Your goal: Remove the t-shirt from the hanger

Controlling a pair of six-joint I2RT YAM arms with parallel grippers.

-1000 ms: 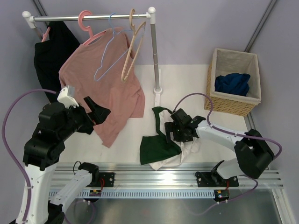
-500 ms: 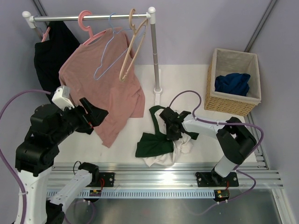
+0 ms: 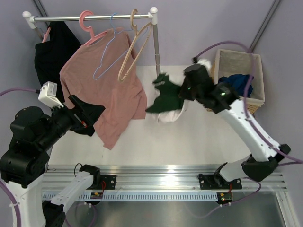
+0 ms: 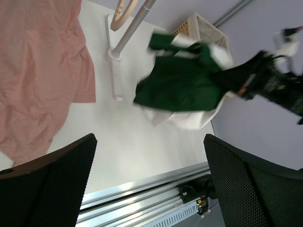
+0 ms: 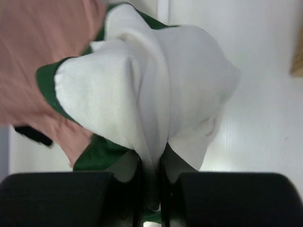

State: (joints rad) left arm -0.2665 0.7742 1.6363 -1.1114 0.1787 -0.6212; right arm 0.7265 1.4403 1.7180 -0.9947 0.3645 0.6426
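Note:
The right gripper swings down into the wicker basket next, to its right in the top view, to release the t-shirt (image 3: 165,100), as the light-blue hanger is bare.
The green and white t-shirt (image 3: 165,100) hangs bunched in the air to the right of the rack post, clear of the table. My right gripper (image 3: 183,92) is shut on a fold of its white cloth, which shows pinched between the jaws in the right wrist view (image 5: 150,189), the t-shirt (image 5: 142,85) filling that view. The light-blue wire hanger (image 3: 104,56) hangs bare on the rail, in front of the pink shirt. My left gripper (image 3: 96,111) stands open at the left beside the pink shirt, holding nothing (image 4: 150,139); its view shows the t-shirt (image 4: 180,85) aloft.
A dusty-pink shirt (image 3: 111,97) on a pink hanger, a black garment (image 3: 51,56) and a bare wooden hanger (image 3: 129,54) share the rail. The rack post (image 3: 156,52) stands mid-table. A wicker basket (image 3: 215,78) with blue cloth (image 3: 235,84) sits back right.
My right gripper shut on the t-shirt lying on the table and lifted it up and back toward the basket. The left arm drew back to the left, still open.

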